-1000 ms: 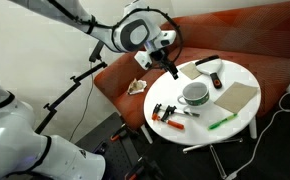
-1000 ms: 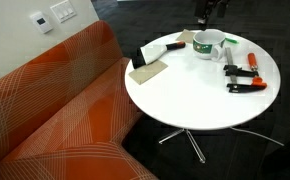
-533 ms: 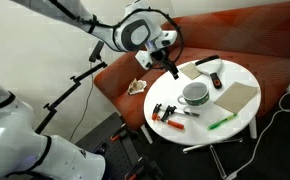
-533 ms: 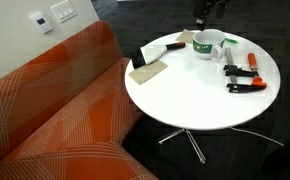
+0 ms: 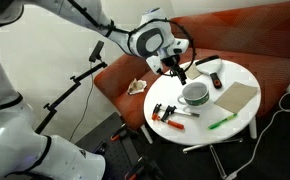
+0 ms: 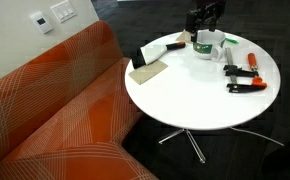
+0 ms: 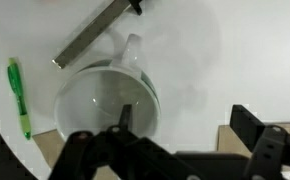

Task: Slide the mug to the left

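Note:
I need to lower my open gripper onto the mug's rim (image 5: 188, 85) (image 7: 157, 108) next, with one finger inside and one outside, because that rim is below my gripper, between its fingers.
The mug (image 5: 195, 94) is a short, wide whitish cup with a white inside, standing near the middle of the round white table (image 5: 247, 72). It also shows in an exterior view (image 6: 207, 46) and in the wrist view (image 7: 97, 100), with its handle (image 7: 132, 50) pointing away from the gripper. My gripper (image 5: 181, 72) hangs just above the mug's edge (image 6: 207, 20). In the wrist view the gripper (image 7: 188, 122) is open and empty. One finger is over the mug's inside and the other is over bare table beside it.
A green marker (image 7: 18, 95) and a long dark-ended tool (image 7: 93, 32) lie by the mug. A red-handled clamp (image 5: 166, 112) (image 6: 243, 78) and a brown pad (image 5: 237, 95) (image 6: 150, 72) are on the table. An orange sofa (image 6: 55, 110) adjoins it.
The gripper has come down a little and slightly across to just above the mug. The mug has not moved.

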`<state>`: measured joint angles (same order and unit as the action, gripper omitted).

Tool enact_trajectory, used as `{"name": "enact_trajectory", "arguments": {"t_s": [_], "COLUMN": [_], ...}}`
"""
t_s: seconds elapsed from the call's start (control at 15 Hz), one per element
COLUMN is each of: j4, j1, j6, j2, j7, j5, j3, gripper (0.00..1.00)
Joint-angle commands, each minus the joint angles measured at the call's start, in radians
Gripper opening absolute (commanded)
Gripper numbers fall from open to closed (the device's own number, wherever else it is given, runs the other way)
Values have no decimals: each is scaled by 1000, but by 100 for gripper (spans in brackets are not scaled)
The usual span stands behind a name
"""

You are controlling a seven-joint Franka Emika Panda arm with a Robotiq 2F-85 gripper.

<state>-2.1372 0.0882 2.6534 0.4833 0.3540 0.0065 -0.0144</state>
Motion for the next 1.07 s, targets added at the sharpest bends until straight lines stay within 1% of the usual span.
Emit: {"name": "enact_trajectory", "arguments": {"t_s": [0.0,0.53,0.6,0.67,0.73,0.8,1.0], "j4": [85,192,199,205,210,215,223], "j1": [14,25,25,27,28,27,29], "j6": [-4,-31,-30,-29,-30,-30,-32], "j2": [83,203,212,219,225,229,235], "j7": [-6,13,12,12,12,10,10], "j5": [22,38,36,35,36,37,38], "j3": [24,49,52,56,58,59,60], "gripper": [100,100,75,72,66,56,34]}}
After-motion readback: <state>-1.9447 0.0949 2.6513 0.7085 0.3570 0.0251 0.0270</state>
